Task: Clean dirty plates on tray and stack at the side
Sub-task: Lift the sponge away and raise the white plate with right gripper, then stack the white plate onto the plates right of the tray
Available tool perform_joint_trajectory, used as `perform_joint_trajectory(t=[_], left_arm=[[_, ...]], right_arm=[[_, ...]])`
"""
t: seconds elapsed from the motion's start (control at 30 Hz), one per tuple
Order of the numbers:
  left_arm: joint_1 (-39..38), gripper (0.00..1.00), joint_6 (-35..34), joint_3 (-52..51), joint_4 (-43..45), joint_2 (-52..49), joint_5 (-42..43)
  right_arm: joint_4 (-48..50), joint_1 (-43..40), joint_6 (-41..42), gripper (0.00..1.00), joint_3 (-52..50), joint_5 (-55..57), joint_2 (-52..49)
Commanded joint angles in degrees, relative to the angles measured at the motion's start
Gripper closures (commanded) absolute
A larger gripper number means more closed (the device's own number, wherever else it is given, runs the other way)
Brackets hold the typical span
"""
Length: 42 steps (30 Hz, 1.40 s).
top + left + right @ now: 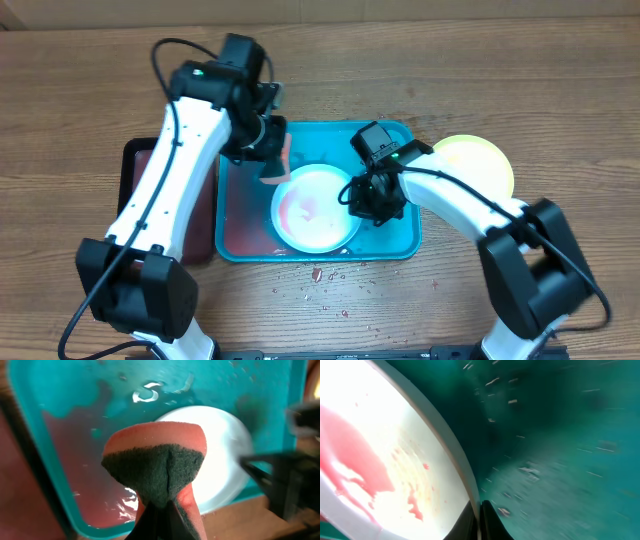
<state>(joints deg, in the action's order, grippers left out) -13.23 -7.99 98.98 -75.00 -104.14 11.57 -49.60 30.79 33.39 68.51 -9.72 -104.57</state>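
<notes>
The yellow-green plate (478, 160) rests to my right gripper's right in the overhead view, so next my right gripper needs to lift, then lower and release the white plate atop it.
The teal tray (405, 235) lies mid-table with a white dirty plate (315, 210) in it, smeared red. My right gripper (358, 197) is shut on that plate's right rim; in the right wrist view its fingers (470, 522) pinch the rim of the plate (395, 460) above the tray floor (560, 435). My left gripper (268, 150) is shut on a pink sponge (277, 160) with a dark scouring face (155, 467), hanging over the tray (50, 410) just behind the white plate (220, 450). A yellow-green plate (478, 160) rests on the table right of the tray.
A dark maroon tray (135, 185) sits left of the teal one, partly under my left arm. Reddish liquid pools in the teal tray's left half (240, 225). Red specks (320, 275) dot the wood in front of the tray.
</notes>
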Motion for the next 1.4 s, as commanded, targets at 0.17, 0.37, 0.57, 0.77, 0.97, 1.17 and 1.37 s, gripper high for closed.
perform_joint_trajectory(t=[0.17,0.37,0.57,0.77,0.97,1.17,1.37], left_arm=[[2.91,0.96,-1.46,-0.37,0.5,1.05,-0.17],[3.04,0.96,-1.46,-0.39,0.74,0.7,-1.49],[3.04,0.96,-1.57,-0.92,1.18,0.37,-1.42],[3.04,0.96,-1.92,-1.4,1.75,0.37,-1.46],[3.04,0.96,-1.92,-1.4,1.79,0.37,-1.46],[3.04,0.96,-1.92,-1.4,1.77,0.37,-1.46],[3.04,0.96,-1.92,-1.4,1.77,0.37,-1.46]], right_arm=[[-6.36,-0.02,-0.17,0.96,-0.13,21.33,13.66],[-9.31,0.7,-0.15,0.96,-0.13,31.06,18.8],[-10.97,4.52,2.05,0.96,0.07,44.04,20.94],[-14.03,12.0,2.91,0.96,1.38,57.07,21.0],[-18.99,20.94,11.87,0.96,1.38,76.63,21.0],[-20.39,26.95,13.79,0.96,1.38,87.34,21.0],[-20.33,30.12,13.79,0.96,1.38,96.54,21.0]])
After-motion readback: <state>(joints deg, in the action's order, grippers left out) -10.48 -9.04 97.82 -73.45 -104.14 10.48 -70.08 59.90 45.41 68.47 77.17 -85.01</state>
